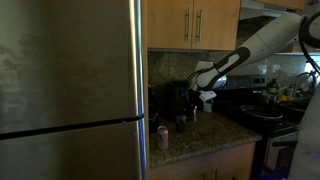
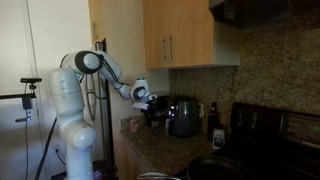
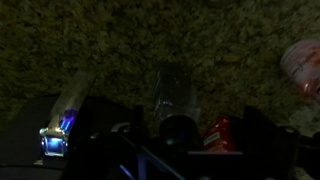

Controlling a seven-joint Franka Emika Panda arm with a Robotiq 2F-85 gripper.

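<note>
The clear glass container (image 3: pixel 172 92) shows below, between my wide-open fingers. Next, my gripper moves down around its dark round top (image 3: pixel 180 130) and closes the fingers there.
My gripper (image 1: pixel 204 95) (image 2: pixel 150 103) hangs over the back of a granite counter (image 1: pixel 200 135), beside a dark coffee maker (image 1: pixel 176 100) (image 2: pixel 183 117). The wrist view is dim. In it my gripper (image 3: pixel 198 142) is open, its two dark fingers (image 3: pixel 262 140) standing wide apart. Below, a clear glass container (image 3: pixel 172 92) with a dark round top and a red can (image 3: pixel 222 133) show between the fingers. I cannot tell how far under them these sit. Nothing is held.
A tall steel fridge (image 1: pixel 70 90) fills one side. A can (image 1: pixel 162 137) stands near the counter's front edge. A dark bottle (image 2: pixel 213 116) and a black stove (image 2: pixel 270 125) lie beyond the coffee maker. Wooden cabinets (image 2: pixel 180 35) hang overhead. A small blue light (image 3: pixel 55 138) glows.
</note>
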